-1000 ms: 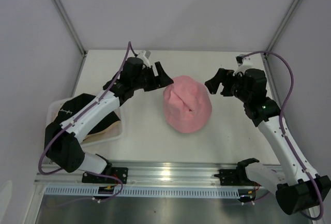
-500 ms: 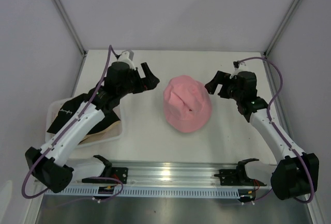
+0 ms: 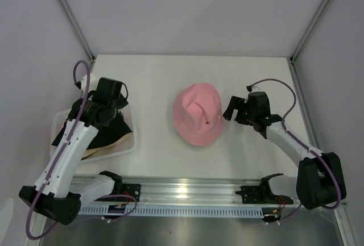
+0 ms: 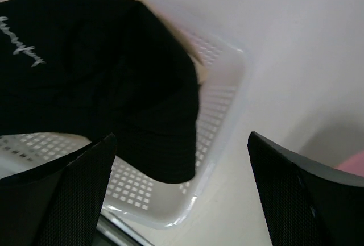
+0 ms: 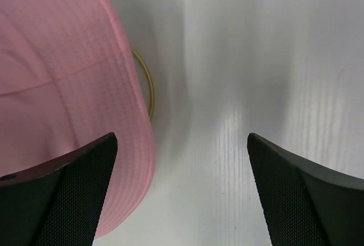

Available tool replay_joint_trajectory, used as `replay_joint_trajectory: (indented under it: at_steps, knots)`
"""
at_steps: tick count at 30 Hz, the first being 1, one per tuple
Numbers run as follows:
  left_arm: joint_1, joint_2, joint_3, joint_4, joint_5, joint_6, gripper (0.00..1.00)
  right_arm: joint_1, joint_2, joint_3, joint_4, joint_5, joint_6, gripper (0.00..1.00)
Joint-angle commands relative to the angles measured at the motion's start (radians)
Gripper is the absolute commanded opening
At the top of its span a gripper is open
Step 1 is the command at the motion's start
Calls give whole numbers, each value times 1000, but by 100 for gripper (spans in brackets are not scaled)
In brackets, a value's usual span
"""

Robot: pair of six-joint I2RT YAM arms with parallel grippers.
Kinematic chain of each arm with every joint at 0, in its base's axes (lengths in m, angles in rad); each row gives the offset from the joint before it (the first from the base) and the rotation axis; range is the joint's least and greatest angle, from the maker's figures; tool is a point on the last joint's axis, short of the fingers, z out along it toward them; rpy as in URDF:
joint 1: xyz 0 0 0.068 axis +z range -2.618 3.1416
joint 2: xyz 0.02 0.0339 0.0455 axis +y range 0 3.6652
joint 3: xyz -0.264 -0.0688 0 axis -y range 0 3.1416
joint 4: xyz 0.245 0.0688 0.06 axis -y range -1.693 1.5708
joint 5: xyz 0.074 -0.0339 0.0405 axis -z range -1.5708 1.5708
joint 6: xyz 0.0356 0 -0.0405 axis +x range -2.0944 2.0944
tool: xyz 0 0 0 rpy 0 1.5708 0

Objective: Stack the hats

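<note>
My left gripper will next move outward and lower onto the black hat's far edge (image 4: 174,64) by the beige hat, as its open fingers frame the basket's corner.
A pink hat (image 3: 198,115) lies crown up in the middle of the table. Its brim (image 5: 57,98) fills the left of the right wrist view. My right gripper (image 3: 232,109) sits low just right of that hat, open, with bare table between its fingers (image 5: 182,195). A black hat (image 3: 85,125) rests on a beige hat (image 3: 102,148) inside the white basket (image 3: 129,144) at the left. My left gripper (image 3: 116,116) hovers above the basket's right side, open and empty. In the left wrist view the gripper (image 4: 182,200) frames the black hat (image 4: 96,75) and the basket corner (image 4: 222,104).
A thin yellowish loop (image 5: 149,87) peeks out from under the pink hat's brim. The metal rail (image 3: 187,192) with the arm bases runs along the near edge. Enclosure walls and corner posts (image 3: 71,16) bound the table.
My left arm has swung back from beside the pink hat to above the basket, its jaws opening wider. My right gripper came nearer and lower beside the pink hat, which shifted slightly left.
</note>
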Motion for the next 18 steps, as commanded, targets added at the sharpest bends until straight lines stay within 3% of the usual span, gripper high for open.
replay_joint_trajectory:
  at_steps: [1, 4, 9, 15, 18]
  knots:
    - [124, 48, 43, -144, -149, -85, 100, -29, -129, 137, -101, 97, -62, 99]
    - [231, 66, 46, -75, -102, -42, 100, -63, -221, 195, -161, 97, -82, 100]
    - [333, 125, 61, -63, -131, -91, 100, -80, -364, 247, -199, 53, -116, 99]
    - [340, 171, 51, 161, -97, 61, 99, -77, -372, 264, -222, 13, -126, 99]
    - [340, 184, 17, 286, -32, 116, 93, -80, -359, 260, -222, 5, -123, 99]
